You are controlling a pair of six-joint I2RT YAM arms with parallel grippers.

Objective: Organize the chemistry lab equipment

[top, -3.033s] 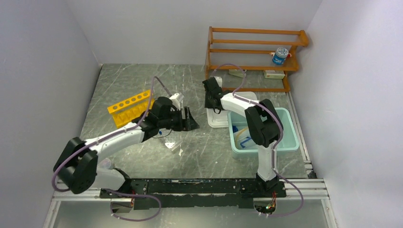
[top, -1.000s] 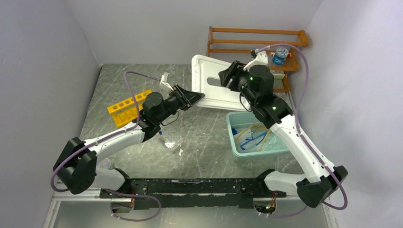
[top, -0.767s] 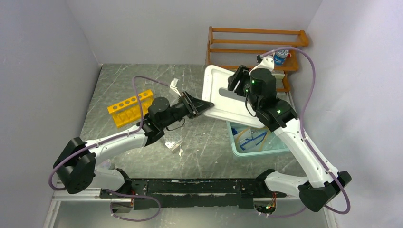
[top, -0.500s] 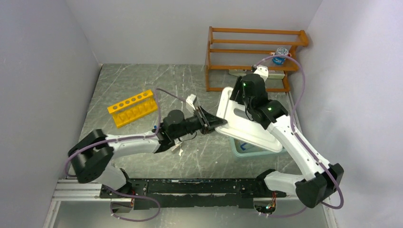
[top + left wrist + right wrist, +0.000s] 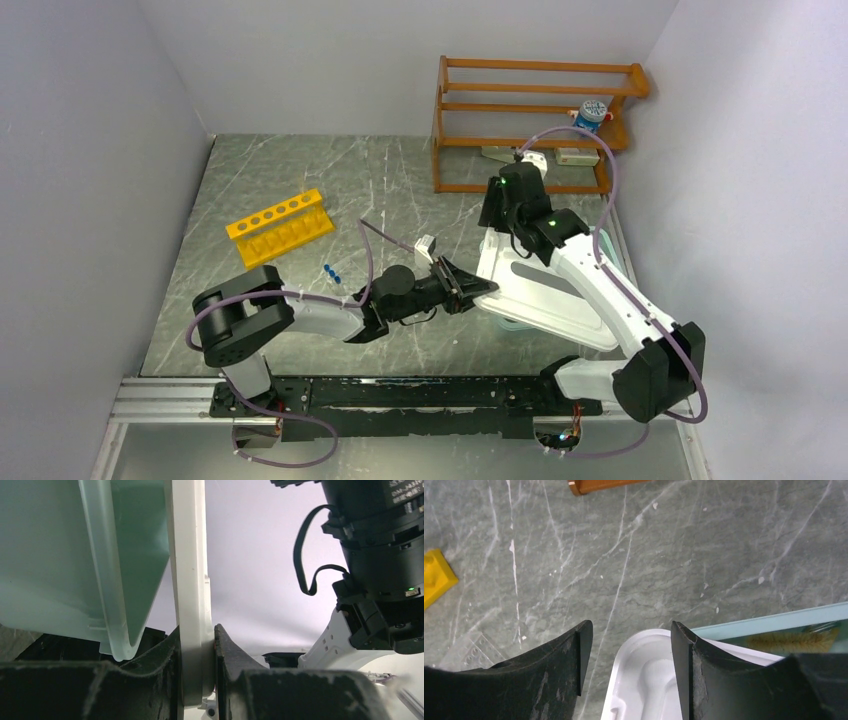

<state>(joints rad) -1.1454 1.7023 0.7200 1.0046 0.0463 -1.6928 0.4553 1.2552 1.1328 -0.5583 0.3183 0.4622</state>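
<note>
The robot needs to lower its left gripper until the lid meets the tub, then release, because there is a gap between the lid and the tub's rim [image 5: 512, 323] [image 5: 116, 622] below it.
The white lid [image 5: 548, 296] lies slanted over the pale teal tub [image 5: 774, 616], hiding most of it from above. My left gripper [image 5: 478, 290] is shut on the lid's near left edge; in the left wrist view both pads pinch the lid's rim [image 5: 192, 580] beside the tub's wall [image 5: 60, 555]. My right gripper [image 5: 497, 223] hangs over the lid's far corner [image 5: 644, 680] with its fingers apart. Bare table shows between one finger and the rim. A tan rubber tube [image 5: 794, 641] shows through the tub. The yellow rack [image 5: 279, 228] and tiny blue-capped tubes [image 5: 331, 270] lie at the left.
The orange wooden shelf [image 5: 530, 110] stands at the back right with a white-capped blue bottle [image 5: 592, 115] on it. A clear tray [image 5: 471, 652] lies on the table left of the lid. My left arm stretches across the front middle of the table.
My left arm has carried the lid from near the shelf forward over the tub. My left arm has swung right and forward, uncovering the blue-capped tubes.
</note>
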